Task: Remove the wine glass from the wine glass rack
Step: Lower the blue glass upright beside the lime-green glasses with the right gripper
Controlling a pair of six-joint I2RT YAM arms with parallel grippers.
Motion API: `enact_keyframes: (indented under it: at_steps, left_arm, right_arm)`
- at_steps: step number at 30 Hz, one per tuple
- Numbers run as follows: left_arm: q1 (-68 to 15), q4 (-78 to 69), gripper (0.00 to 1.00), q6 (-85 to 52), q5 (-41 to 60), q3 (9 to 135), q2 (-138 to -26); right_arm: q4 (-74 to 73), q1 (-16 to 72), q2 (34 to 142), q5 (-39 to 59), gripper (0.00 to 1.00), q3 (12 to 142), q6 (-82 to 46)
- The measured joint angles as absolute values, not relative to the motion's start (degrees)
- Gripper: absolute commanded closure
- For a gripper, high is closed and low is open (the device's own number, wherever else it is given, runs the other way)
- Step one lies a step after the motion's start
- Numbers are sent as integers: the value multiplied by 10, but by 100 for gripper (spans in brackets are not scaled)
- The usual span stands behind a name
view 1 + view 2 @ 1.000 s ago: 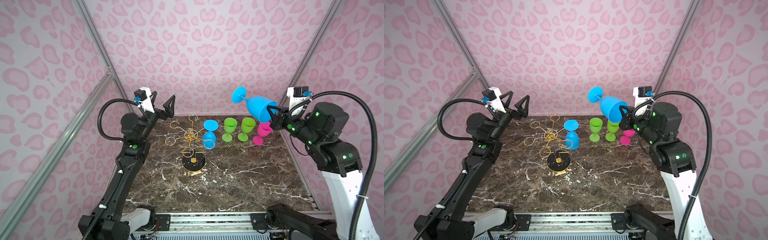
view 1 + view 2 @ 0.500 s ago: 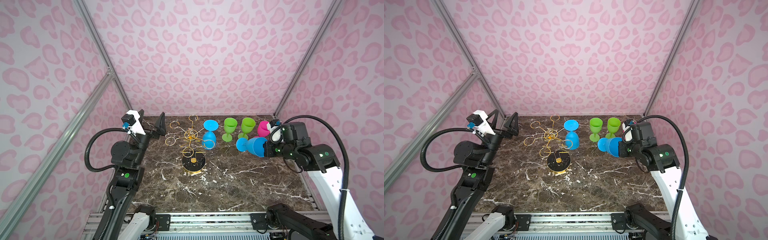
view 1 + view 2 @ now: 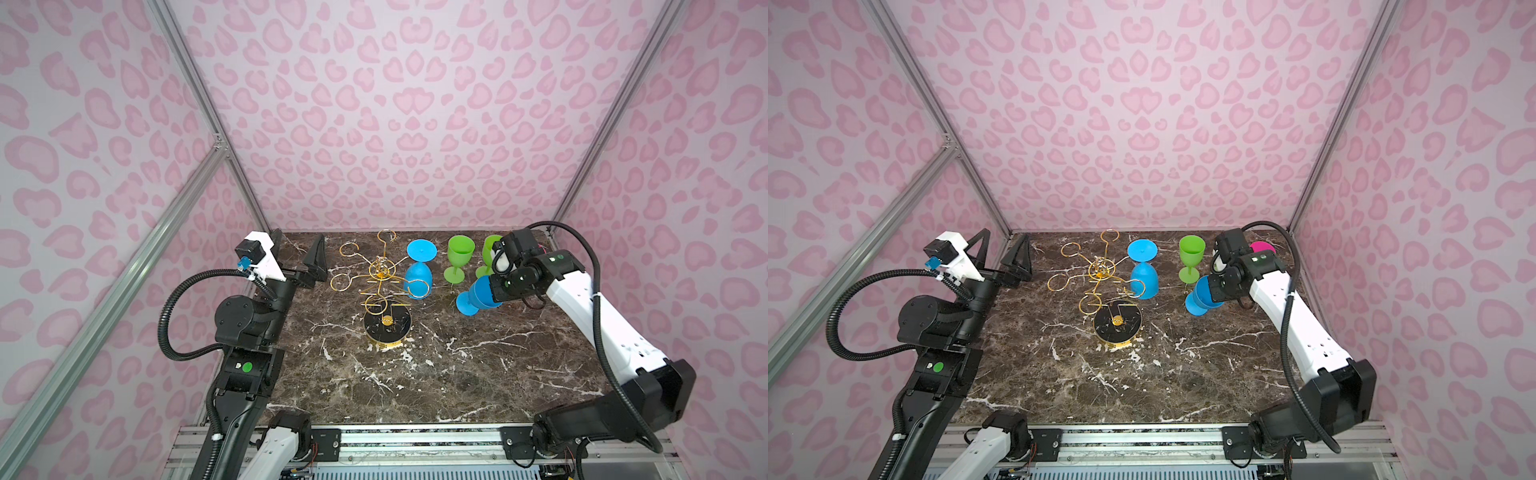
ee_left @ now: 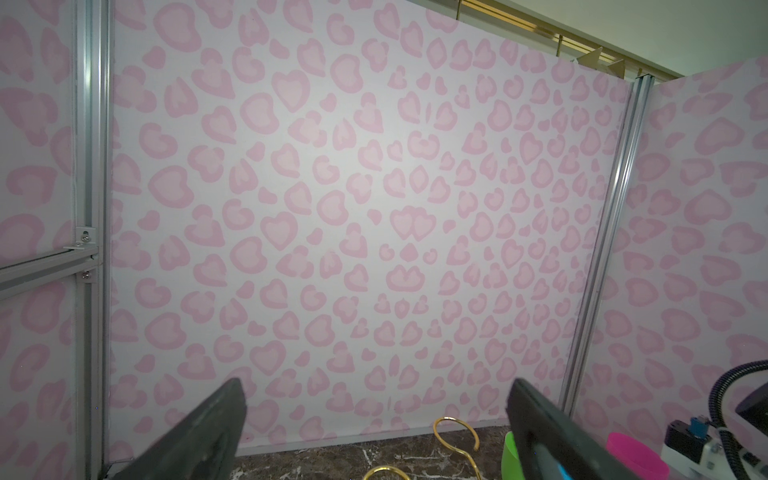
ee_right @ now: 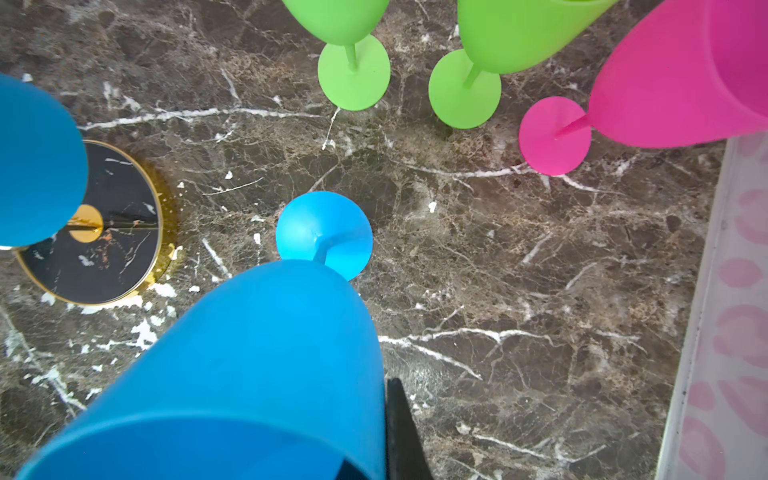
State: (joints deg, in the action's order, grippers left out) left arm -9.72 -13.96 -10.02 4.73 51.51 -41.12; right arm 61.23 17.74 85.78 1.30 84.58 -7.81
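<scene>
The second blue glass is leaning. I will turn my right gripper toward the rack [image 3: 386,282], set the foot flat on the marble before the green glasses and let go of it.
The gold wire wine glass rack [image 3: 386,282] [image 3: 1100,270] stands on its round black base [image 5: 104,266] at mid-table. A blue wine glass [image 3: 419,274] [image 3: 1144,280] hangs foot-up on one of its arms. A second blue wine glass [image 3: 478,295] [image 3: 1202,297] [image 5: 249,353] is off the rack and tilted. Its foot [image 5: 324,232] is low over the marble, in front of the green glasses. My right gripper [image 3: 496,291] [image 3: 1216,291] [image 5: 382,436] is shut on its bowl rim. My left gripper [image 3: 297,259] [image 3: 1000,251] [image 4: 374,419] stands open and empty at the back left.
Two green glasses [image 3: 459,253] [image 5: 353,25] and a pink glass [image 3: 1262,248] [image 5: 685,75] stand upright at the back right. Pink patterned walls with metal posts [image 3: 245,178] close in the marble table [image 3: 436,374] on three sides.
My right arm has brought the blue glass down from high up to just above the table in front of the green glasses. My left arm has drawn back and lower, still open.
</scene>
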Motion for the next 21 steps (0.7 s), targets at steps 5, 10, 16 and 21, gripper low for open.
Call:
enact_keyframes:
  at_steps: [5, 10, 16, 21]
  left_arm:
    - [-97, -126, 1, -100, 47, 515, -407]
    - [-97, -114, 0, -100, 47, 517, -402]
    - [-97, -104, 0, -99, 47, 519, -394]
    - [-97, -96, 0, -98, 46, 524, -390]
  right_arm:
    - [611, 176, 953, -2, 100, 920, -64]
    - [616, 172, 1019, -13, 100, 968, -51]
    - [630, 171, 1084, -7, 97, 1021, -38]
    - [642, 171, 1115, 1, 92, 1049, -33]
